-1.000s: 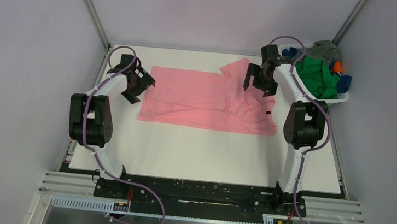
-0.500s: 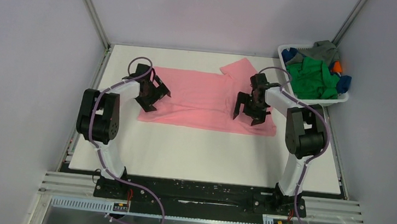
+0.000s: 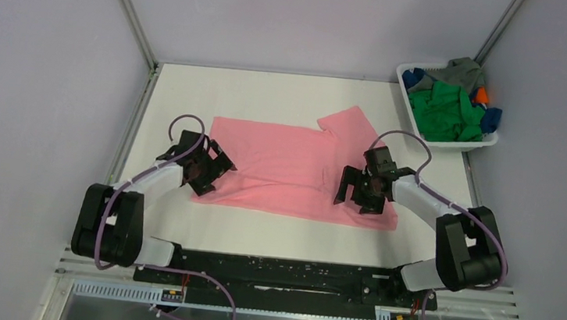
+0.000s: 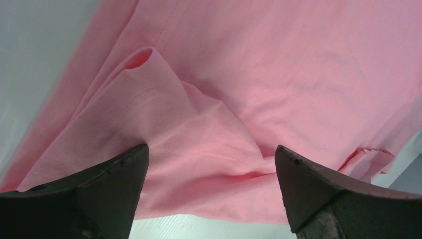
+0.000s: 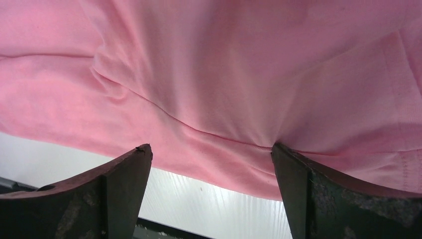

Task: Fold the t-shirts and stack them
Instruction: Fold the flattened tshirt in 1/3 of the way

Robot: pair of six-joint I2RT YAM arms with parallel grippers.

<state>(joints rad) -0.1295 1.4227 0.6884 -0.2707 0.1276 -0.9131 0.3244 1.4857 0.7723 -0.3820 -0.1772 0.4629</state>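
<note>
I should move my left gripper outward onto the shirt's far corner away from the basket and close, because that corner lies flat with bare table behind it.
A salmon pink t-shirt lies spread on the white table, one sleeve pointing to the far right. My left gripper is open over the shirt's near left corner; the left wrist view shows rumpled pink cloth between the wide jaws. My right gripper is open over the shirt's near right edge; the right wrist view shows the pink hem between the jaws, with bare table below. Green, grey, blue and orange shirts lie piled in the basket.
A white plastic basket stands at the table's far right corner. Bare white table runs behind the shirt and a strip lies in front of it. Grey walls close in on both sides.
Both grippers have moved toward the near edge, from the shirt's far side to its near edge. The shirt has shifted nearer with them.
</note>
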